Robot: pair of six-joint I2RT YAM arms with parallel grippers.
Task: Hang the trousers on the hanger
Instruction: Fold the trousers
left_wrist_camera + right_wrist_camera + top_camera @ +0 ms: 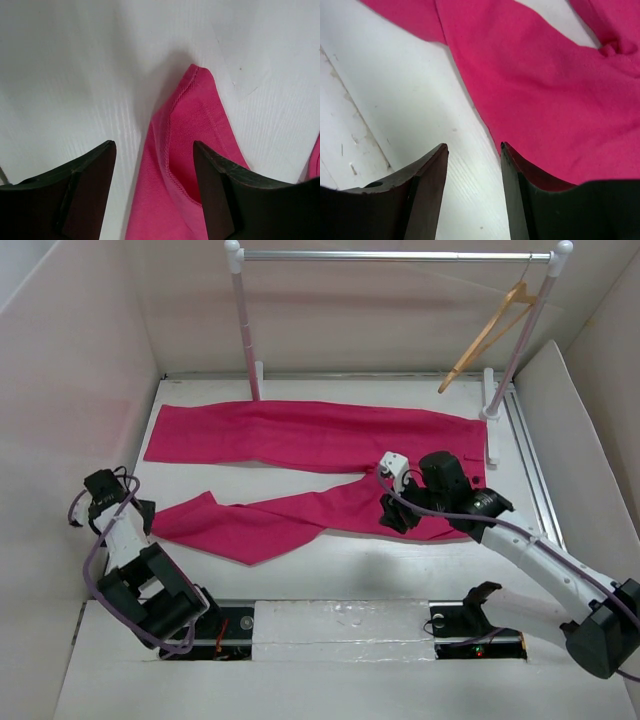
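Next, my left gripper moves down and closes on the ribbed cuff edge of the trousers' near leg, since it lies below, between its open fingers.
The magenta-pink trousers (pixel 310 435) lie flat on the white table, one leg along the back and the other angled toward the front left. The tan wooden hanger (pixel 490 328) hangs by its hook from the rail at the back right. My left gripper (pixel 143 517) is open at the cuff end of the near leg. In the left wrist view the cuff (pixel 190 130) lies between the open fingers (pixel 92 190). My right gripper (pixel 393 514) is open, raised above the near edge of the waist. In the right wrist view the cloth (pixel 545 85) lies beside the right finger (pixel 517 200), with bare table between the jaws.
A rack with white posts (pixel 243 325) and a grey rail (pixel 390 255) stands at the back. White walls (pixel 70 390) enclose the table on the left, back and right. A metal strip (pixel 535 470) runs along the right side.
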